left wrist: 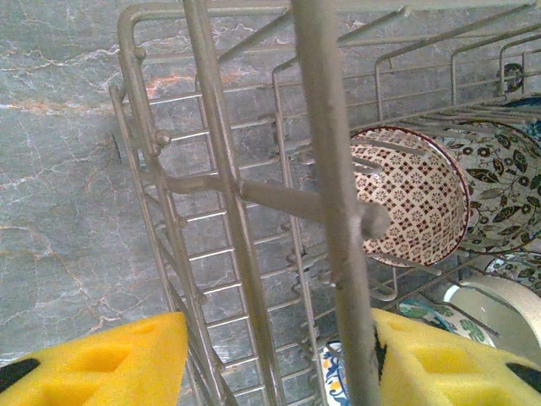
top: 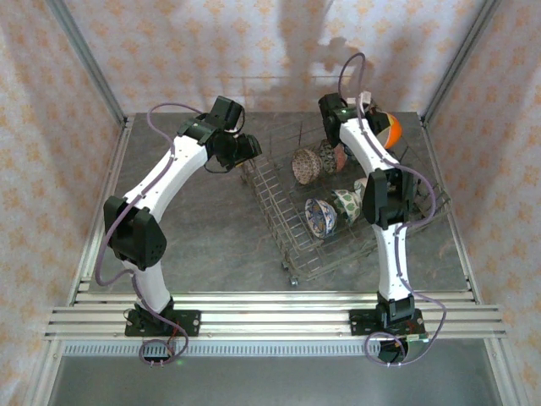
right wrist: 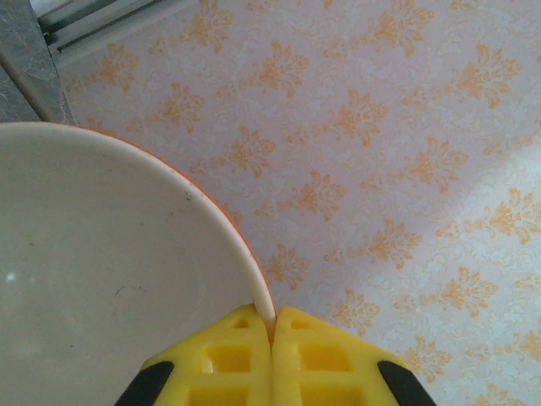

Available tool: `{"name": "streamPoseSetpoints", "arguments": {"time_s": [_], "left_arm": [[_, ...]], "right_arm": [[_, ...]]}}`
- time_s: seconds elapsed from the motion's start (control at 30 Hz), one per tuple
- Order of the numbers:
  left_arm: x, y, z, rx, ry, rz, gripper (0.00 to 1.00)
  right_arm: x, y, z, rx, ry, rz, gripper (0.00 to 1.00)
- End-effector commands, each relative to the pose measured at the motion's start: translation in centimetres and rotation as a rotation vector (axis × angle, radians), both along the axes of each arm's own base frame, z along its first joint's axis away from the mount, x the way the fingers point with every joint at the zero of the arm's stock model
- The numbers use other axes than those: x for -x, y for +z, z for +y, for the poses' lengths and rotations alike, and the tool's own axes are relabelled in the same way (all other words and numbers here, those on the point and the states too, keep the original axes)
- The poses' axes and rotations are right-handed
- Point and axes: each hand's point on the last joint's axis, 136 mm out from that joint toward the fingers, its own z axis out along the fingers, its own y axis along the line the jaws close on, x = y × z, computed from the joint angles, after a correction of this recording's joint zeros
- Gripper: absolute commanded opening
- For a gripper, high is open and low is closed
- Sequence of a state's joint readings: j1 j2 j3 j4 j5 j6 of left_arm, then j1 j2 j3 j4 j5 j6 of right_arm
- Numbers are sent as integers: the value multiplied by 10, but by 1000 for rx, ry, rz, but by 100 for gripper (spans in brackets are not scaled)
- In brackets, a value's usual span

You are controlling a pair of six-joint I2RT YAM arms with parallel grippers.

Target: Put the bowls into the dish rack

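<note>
My right gripper should lower the orange bowl toward the pinkish-red bowl (top: 332,156) and then open there.
The grey wire dish rack (top: 269,218) sits skewed at centre right. In it stand a brown patterned bowl (top: 306,165), a pinkish-red bowl (top: 332,156), a blue bowl (top: 319,216) and a green floral bowl (top: 347,203). My left gripper (top: 245,150) is at the rack's far left corner. Its yellow fingers (left wrist: 93,364) stand open astride the rack's wall wires (left wrist: 211,169), and the brown bowl (left wrist: 414,199) and the green bowl (left wrist: 499,186) lie beyond. My right gripper (right wrist: 272,317) is shut on the rim of the orange bowl (right wrist: 110,254), held over the rack's far right side (top: 390,128).
Grey marble-patterned tabletop (top: 203,228) lies left of the rack. Patterned walls with metal frame posts (top: 89,68) close in the back and sides. The right arm (top: 385,203) reaches over the rack's right half.
</note>
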State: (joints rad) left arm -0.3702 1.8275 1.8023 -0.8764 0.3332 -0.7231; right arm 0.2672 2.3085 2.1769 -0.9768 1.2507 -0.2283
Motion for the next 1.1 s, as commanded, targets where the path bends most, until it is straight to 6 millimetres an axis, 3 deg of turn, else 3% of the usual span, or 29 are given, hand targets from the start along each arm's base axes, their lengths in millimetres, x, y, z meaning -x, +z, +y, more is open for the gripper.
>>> {"name": "streamPoseSetpoints", "arguments": {"time_s": [0.0, 0.3, 0.67, 1.07], "left_arm": [[1, 12, 6, -4, -7, -38, 56], [0, 10, 4, -2, -18, -40, 56], [2, 11, 3, 7, -23, -32, 57], [15, 11, 4, 0, -22, -22, 57]], "right_arm": [[4, 7, -3, 50, -23, -23, 0], [-18, 9, 11, 64, 16, 11, 0], [-34, -19, 35, 38, 118, 123, 0], [-32, -37, 42, 18, 154, 181, 5]]}}
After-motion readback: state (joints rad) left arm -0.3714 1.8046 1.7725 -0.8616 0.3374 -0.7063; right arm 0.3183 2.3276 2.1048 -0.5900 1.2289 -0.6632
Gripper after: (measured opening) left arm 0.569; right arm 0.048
